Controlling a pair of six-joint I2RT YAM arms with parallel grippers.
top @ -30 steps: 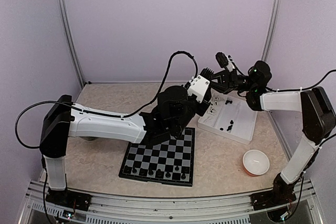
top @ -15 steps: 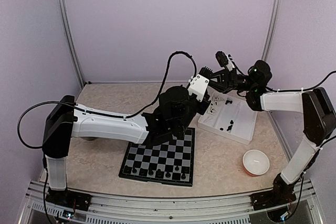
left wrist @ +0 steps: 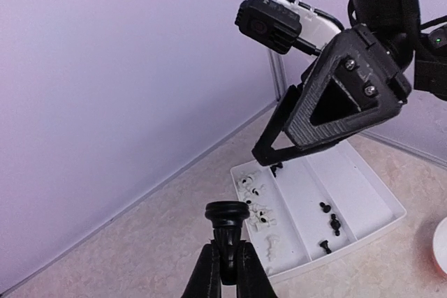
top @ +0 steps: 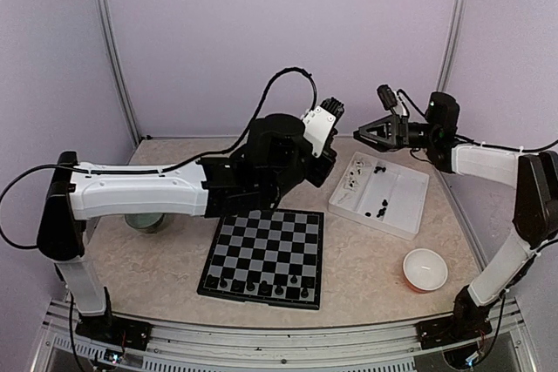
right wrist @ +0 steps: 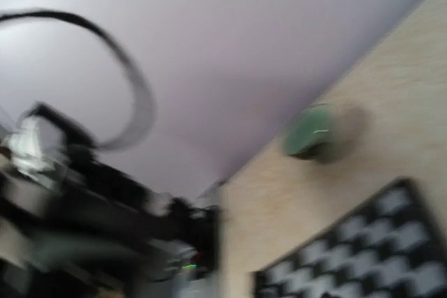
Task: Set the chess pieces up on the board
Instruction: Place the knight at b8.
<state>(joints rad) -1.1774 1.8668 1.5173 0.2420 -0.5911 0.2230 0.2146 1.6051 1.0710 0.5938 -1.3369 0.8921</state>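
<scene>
The left gripper turns back and down to the near row of the board next and releases the black piece in the empty gap beside the corner piece.
My left gripper (left wrist: 225, 262) is shut on a black chess piece (left wrist: 226, 215). It grips the piece's stem, and the round base points away from the camera, above the table beside the tray. In the top view the left gripper (top: 326, 165) hangs well beyond the board's far edge, near the tray's back-left corner. The board (top: 266, 254) has a row of black pieces (top: 261, 285) along its near edge. My right gripper (top: 362, 135) hovers over the tray's far corner, a short gap from the left one. The right gripper's jaws are open and empty. The right wrist view is blurred.
The white compartment tray (top: 410, 215) lies right of the board, with loose black pieces (left wrist: 334, 222) and white pieces (left wrist: 255, 200) in it. A small white cup (top: 425, 269) stands near the front right and a green cup (top: 144, 222) left of the board.
The two grippers met over the tray's corner; now they are apart. My left jaws have shut on the black piece and lifted back left. The right arm has drawn away to the right.
</scene>
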